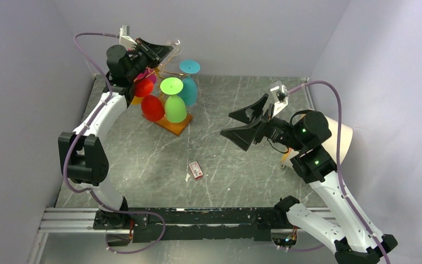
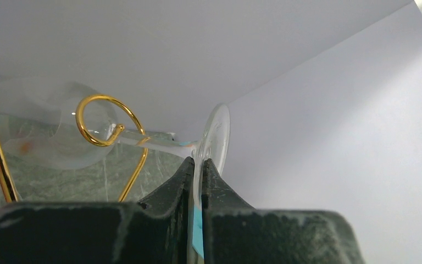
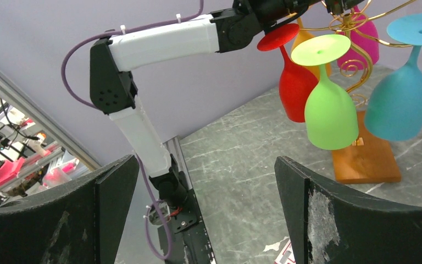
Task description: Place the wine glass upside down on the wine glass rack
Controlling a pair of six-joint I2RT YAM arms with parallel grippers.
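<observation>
The rack's gold scroll [image 2: 104, 118] surrounds the glass's stem, so my left gripper will shift the stem left in the top view within it and release the glass's foot.
The clear wine glass [image 2: 214, 137] hangs upside down at a tilt, and my left gripper [image 2: 198, 165] is shut on the rim of its round foot. Its stem passes through a gold scroll [image 2: 104, 118] of the wine glass rack, with the frosted bowl [image 2: 49, 126] beyond the loop. From above, the left gripper [image 1: 162, 49] is high at the rack's far top, over the gold wire [image 1: 162, 71] and the wooden base [image 1: 174, 124]. My right gripper [image 1: 242, 124] hangs open mid-right, nothing between its fingers [image 3: 110, 187]; in its own view the rack's base [image 3: 365, 162] is far right.
Red [image 1: 152, 107], green [image 1: 175, 107] and teal [image 1: 188, 88] glasses hang upside down on the rack, with magenta and orange ones behind. A small red box [image 1: 195, 169] lies on the marble table. A white cylinder [image 1: 340, 137] stands behind the right arm. Walls close in on three sides.
</observation>
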